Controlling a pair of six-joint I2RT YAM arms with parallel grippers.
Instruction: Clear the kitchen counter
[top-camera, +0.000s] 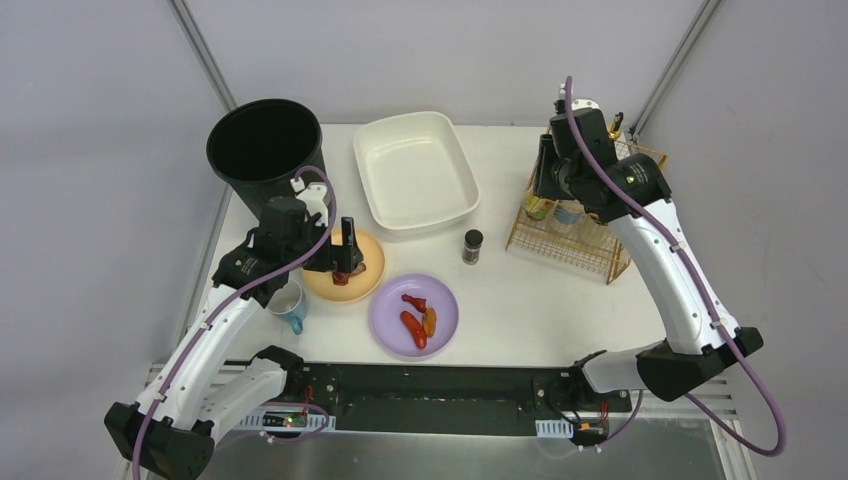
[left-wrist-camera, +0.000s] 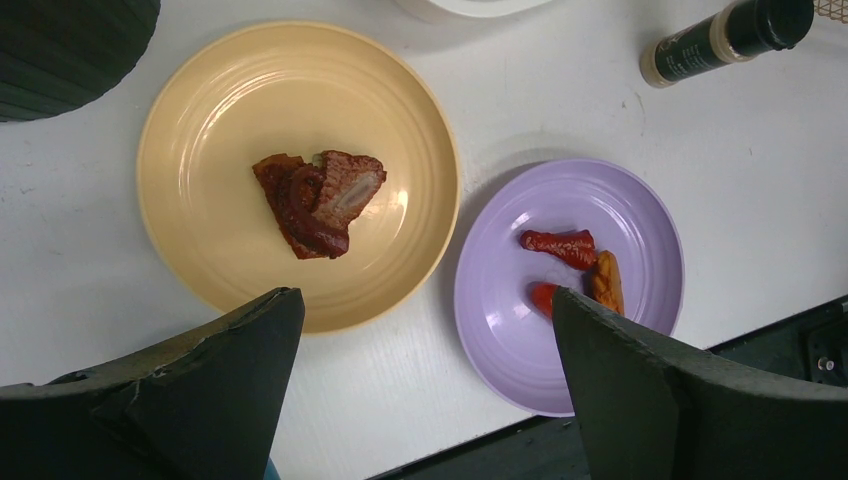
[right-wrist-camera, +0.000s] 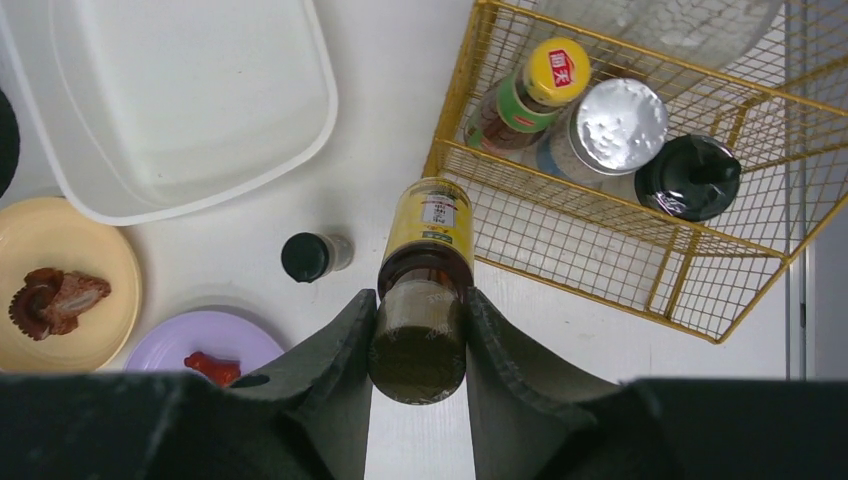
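Note:
My right gripper will move down, bring the bottle onto the rack's front wire shelf (top-camera: 532, 231) (right-wrist-camera: 506, 218) before the yellow-capped bottle, and let go of the cap, as that end is empty.
The kitchen counter (top-camera: 520, 300) is a white tabletop with a black front rail. On it are a yellow plate (top-camera: 320, 285) with a piece of meat (left-wrist-camera: 320, 200), a purple plate (top-camera: 440, 330) with red and orange food pieces (left-wrist-camera: 565, 248), and a small black-capped spice jar (top-camera: 472, 246). My left gripper (left-wrist-camera: 425, 300) is open and empty, above the yellow plate. My right gripper (right-wrist-camera: 420, 300) is shut on a yellow-labelled bottle (right-wrist-camera: 428, 225) and holds it over the left front edge of the gold wire rack (right-wrist-camera: 600, 230).
A white basin (top-camera: 415, 170) sits at the back centre and a black bin (top-camera: 265, 145) at the back left. A blue cup (top-camera: 290, 305) stands left of the yellow plate. The rack holds a yellow-capped bottle (right-wrist-camera: 545, 80), a silver-lidded jar (right-wrist-camera: 610, 125) and a black-lidded jar (right-wrist-camera: 690, 175).

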